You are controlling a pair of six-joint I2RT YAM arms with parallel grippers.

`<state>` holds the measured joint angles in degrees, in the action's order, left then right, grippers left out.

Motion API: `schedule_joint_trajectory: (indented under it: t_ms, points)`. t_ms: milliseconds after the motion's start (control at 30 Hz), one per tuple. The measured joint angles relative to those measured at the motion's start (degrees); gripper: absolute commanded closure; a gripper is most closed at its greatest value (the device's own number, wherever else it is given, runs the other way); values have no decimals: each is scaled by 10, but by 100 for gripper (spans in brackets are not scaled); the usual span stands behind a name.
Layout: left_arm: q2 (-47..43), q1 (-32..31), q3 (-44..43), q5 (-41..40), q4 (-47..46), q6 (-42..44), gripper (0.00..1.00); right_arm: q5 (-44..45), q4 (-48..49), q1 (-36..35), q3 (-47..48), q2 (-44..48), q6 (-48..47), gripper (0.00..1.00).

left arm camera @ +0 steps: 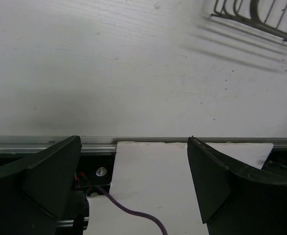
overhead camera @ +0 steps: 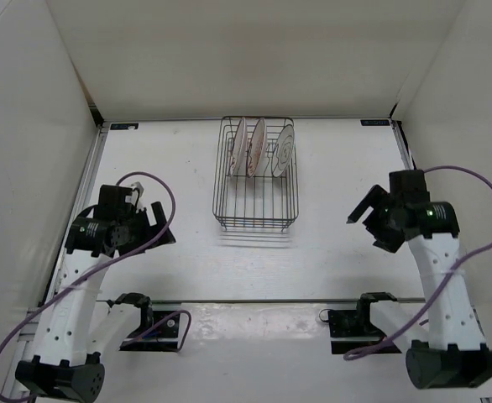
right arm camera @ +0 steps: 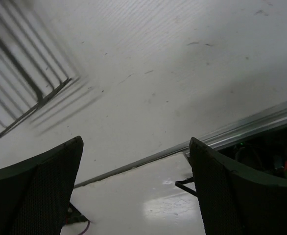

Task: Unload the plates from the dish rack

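I should reach with my right gripper outward and to its left in the top view, where the nearest, grey-lined plate stands, and close over its upper rim [overhead camera: 291, 139].
The dark wire dish rack [overhead camera: 255, 210] stands at the table's middle back. Three white plates stand on edge in its far end: two with orange centres [overhead camera: 239, 143] [overhead camera: 257, 145] and one with a grey line pattern [overhead camera: 284, 149]. My left gripper [overhead camera: 155, 225] is open and empty, well left of the rack. My right gripper [overhead camera: 363, 217] is open and empty, well right of the rack. A corner of the rack shows in the left wrist view [left arm camera: 261, 17] and in the right wrist view [right arm camera: 21, 93]. Both wrist views show open jaws with nothing between them.
White walls enclose the table on the left, back and right. A metal rail [overhead camera: 246, 300] crosses the near edge with the arm mounts. Purple cables [overhead camera: 158, 186] loop from both arms.
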<state>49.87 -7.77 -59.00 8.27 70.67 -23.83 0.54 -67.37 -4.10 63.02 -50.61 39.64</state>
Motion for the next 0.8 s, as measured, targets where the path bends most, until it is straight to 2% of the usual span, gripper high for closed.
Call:
schedule_joint_trajectory:
  t_ms: [100, 267, 333, 400, 533, 667, 700, 767, 800]
  points:
    - [-24, 0, -2, -25, 31, 0, 0, 55, -34, 0, 36, -57, 19, 10]
    - [-56, 1, -2, -47, 56, -10, 0, 42, -62, 1, 35, -68, -19, 10]
    - [-65, 1, 5, -49, 58, -20, 0, 64, -73, 1, 46, -76, -31, 10]
    - [-68, 1, 11, -49, 62, -28, 0, 104, -81, 1, 81, -100, -37, 10]
    - [-66, 1, 16, -48, 65, -32, 0, 167, -70, 11, 218, -186, -41, 10]
    - [-66, 1, 15, -49, 65, -29, 0, 132, -11, 16, 336, -274, -41, 10]
    - [-66, 1, 15, -49, 65, -27, 0, 104, 14, 10, 350, -292, -43, 10]
    - [-66, 1, 15, -51, 65, -22, 0, 90, 41, -55, 390, -335, -57, 10]
    - [-67, 1, 15, -52, 66, -19, 0, 102, -12, -120, 472, -407, -72, 10]
